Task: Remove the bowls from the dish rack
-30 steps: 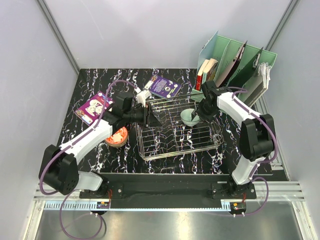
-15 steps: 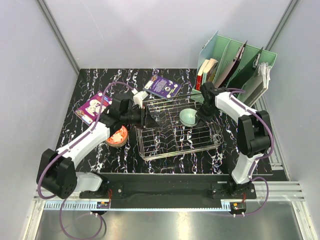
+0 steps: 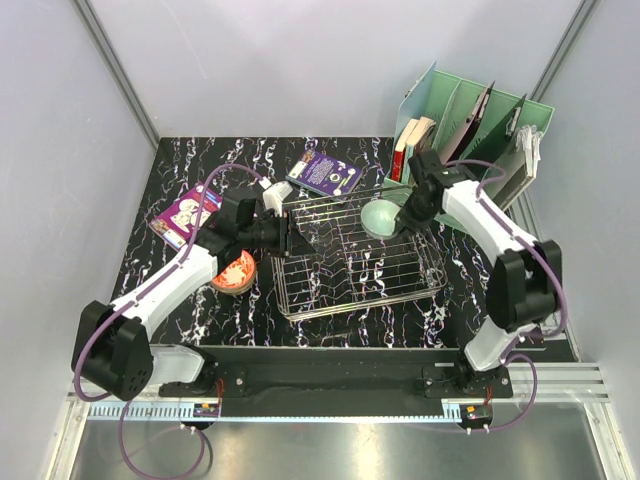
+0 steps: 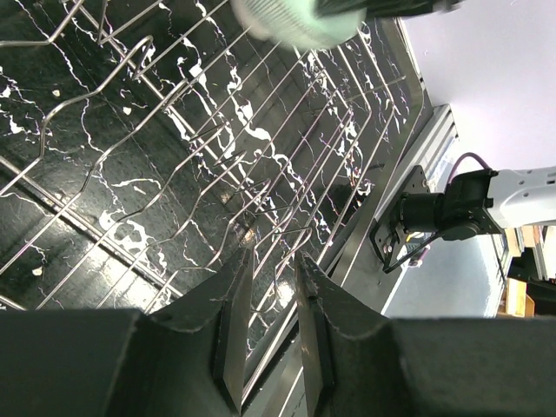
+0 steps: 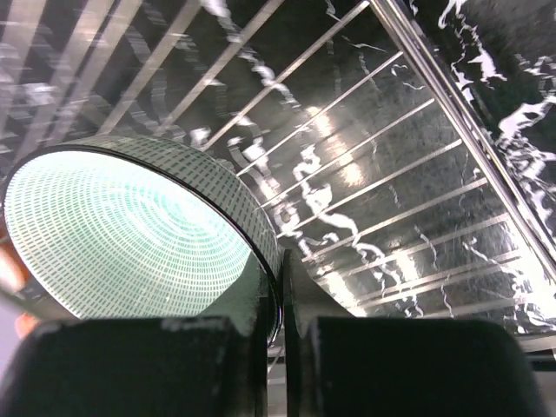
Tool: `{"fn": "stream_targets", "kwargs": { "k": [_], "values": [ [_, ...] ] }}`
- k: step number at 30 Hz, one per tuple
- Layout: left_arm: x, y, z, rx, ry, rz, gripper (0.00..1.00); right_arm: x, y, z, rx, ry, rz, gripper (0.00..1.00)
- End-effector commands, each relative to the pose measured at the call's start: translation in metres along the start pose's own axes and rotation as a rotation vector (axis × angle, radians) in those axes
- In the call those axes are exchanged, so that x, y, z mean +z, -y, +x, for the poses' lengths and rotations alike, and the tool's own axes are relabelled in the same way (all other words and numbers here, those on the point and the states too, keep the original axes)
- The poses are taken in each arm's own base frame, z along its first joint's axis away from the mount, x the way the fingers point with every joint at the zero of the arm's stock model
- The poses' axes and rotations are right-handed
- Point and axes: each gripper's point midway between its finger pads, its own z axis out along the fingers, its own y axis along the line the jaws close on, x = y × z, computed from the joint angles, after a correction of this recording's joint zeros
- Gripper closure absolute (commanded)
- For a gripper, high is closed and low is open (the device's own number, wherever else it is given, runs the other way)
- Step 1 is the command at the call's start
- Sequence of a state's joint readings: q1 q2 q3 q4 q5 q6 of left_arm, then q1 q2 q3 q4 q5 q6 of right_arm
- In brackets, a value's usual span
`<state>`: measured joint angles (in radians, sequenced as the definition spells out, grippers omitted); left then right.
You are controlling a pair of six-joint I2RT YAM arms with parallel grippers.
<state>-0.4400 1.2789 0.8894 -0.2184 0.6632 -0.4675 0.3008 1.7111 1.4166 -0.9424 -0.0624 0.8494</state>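
The bowl goes to the right in the top view next, then down, and my right gripper releases it on the tabletop beside the rack, which is bare.
The chrome wire dish rack [image 3: 350, 285] stands mid-table, also seen in the wrist views [image 4: 130, 130] [image 5: 391, 174]. My right gripper [image 3: 404, 220] [image 5: 280, 261] is shut on the rim of a pale green bowl [image 3: 379, 216] [image 5: 130, 234], which hangs tilted above the rack's back right part. The same bowl shows at the top of the left wrist view [image 4: 295, 17]. My left gripper [image 3: 289, 232] [image 4: 272, 256] sits at the rack's left end, jaws a narrow gap apart, empty above the rack's wires. A red-pink patterned bowl [image 3: 236, 272] rests on the table left of the rack.
A mint-green file organizer [image 3: 470, 125] with books stands at the back right, close behind the right arm. A purple book [image 3: 328, 174] lies behind the rack, another book [image 3: 185, 215] at the far left. Grey walls enclose the table.
The right gripper closed on the green bowl's rim and raised it off the rack's wires, tilting it. The left gripper shifted slightly left along the rack's end.
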Motion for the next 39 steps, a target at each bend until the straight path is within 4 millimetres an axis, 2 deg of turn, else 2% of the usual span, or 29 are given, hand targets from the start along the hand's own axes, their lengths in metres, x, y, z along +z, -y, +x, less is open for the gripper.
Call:
{"fn": "stream_targets", "kwargs": {
  "k": [1, 2, 3, 5, 6, 8, 9, 12, 16, 21, 23, 24, 26, 27, 30, 35, 39],
  "values": [
    [-0.006, 0.008, -0.013, 0.047, 0.054, 0.015, 0.71, -0.093, -0.013, -0.023, 0.002, 0.199, -0.116, 1.00],
    [-0.006, 0.009, -0.014, 0.049, 0.058, 0.018, 0.71, -0.101, -0.010, -0.024, 0.011, 0.217, -0.116, 1.00],
    [-0.007, 0.011, -0.015, 0.052, 0.062, 0.021, 0.71, -0.110, -0.002, -0.029, 0.044, 0.252, -0.101, 1.00],
    [-0.010, 0.014, -0.017, 0.055, 0.069, 0.026, 0.71, -0.133, 0.018, -0.027, 0.092, 0.299, -0.085, 1.00],
    [-0.011, 0.016, -0.016, 0.058, 0.070, 0.032, 0.71, -0.139, 0.032, -0.035, 0.146, 0.347, -0.053, 1.00],
    [-0.014, 0.018, -0.016, 0.060, 0.076, 0.036, 0.70, -0.154, 0.061, -0.034, 0.201, 0.401, -0.016, 1.00],
    [-0.015, 0.020, -0.016, 0.063, 0.078, 0.042, 0.70, -0.157, 0.082, -0.041, 0.246, 0.436, 0.030, 1.00],
    [-0.018, 0.021, -0.013, 0.063, 0.081, 0.043, 0.70, -0.157, 0.121, -0.040, 0.296, 0.463, 0.084, 1.00],
    [-0.019, 0.021, -0.010, 0.055, 0.075, 0.044, 0.70, -0.154, 0.155, -0.044, 0.362, 0.499, 0.151, 1.00],
    [-0.024, 0.023, -0.009, 0.060, 0.080, 0.034, 0.70, -0.126, 0.188, -0.041, 0.442, 0.470, 0.218, 1.00],
    [-0.028, 0.023, -0.007, 0.064, 0.080, 0.024, 0.70, -0.117, 0.199, -0.048, 0.467, 0.489, 0.211, 1.00],
    [-0.029, 0.024, -0.008, 0.067, 0.081, 0.022, 0.70, -0.104, 0.210, -0.042, 0.473, 0.458, 0.238, 1.00],
    [-0.031, 0.024, -0.006, 0.069, 0.076, 0.015, 0.70, -0.091, 0.218, -0.044, 0.494, 0.438, 0.232, 1.00],
    [-0.032, 0.025, -0.006, 0.070, 0.075, 0.017, 0.70, -0.078, 0.224, -0.038, 0.492, 0.403, 0.247, 1.00],
    [-0.034, 0.026, -0.006, 0.070, 0.077, 0.013, 0.70, -0.061, 0.225, -0.034, 0.496, 0.369, 0.242, 1.00],
    [-0.035, 0.024, -0.002, 0.070, 0.066, 0.008, 0.70, -0.046, 0.221, -0.033, 0.485, 0.349, 0.208, 1.00],
    [-0.035, 0.021, 0.002, 0.066, 0.055, 0.004, 0.70, -0.027, 0.226, -0.022, 0.504, 0.287, 0.228, 1.00]
  ]
}}
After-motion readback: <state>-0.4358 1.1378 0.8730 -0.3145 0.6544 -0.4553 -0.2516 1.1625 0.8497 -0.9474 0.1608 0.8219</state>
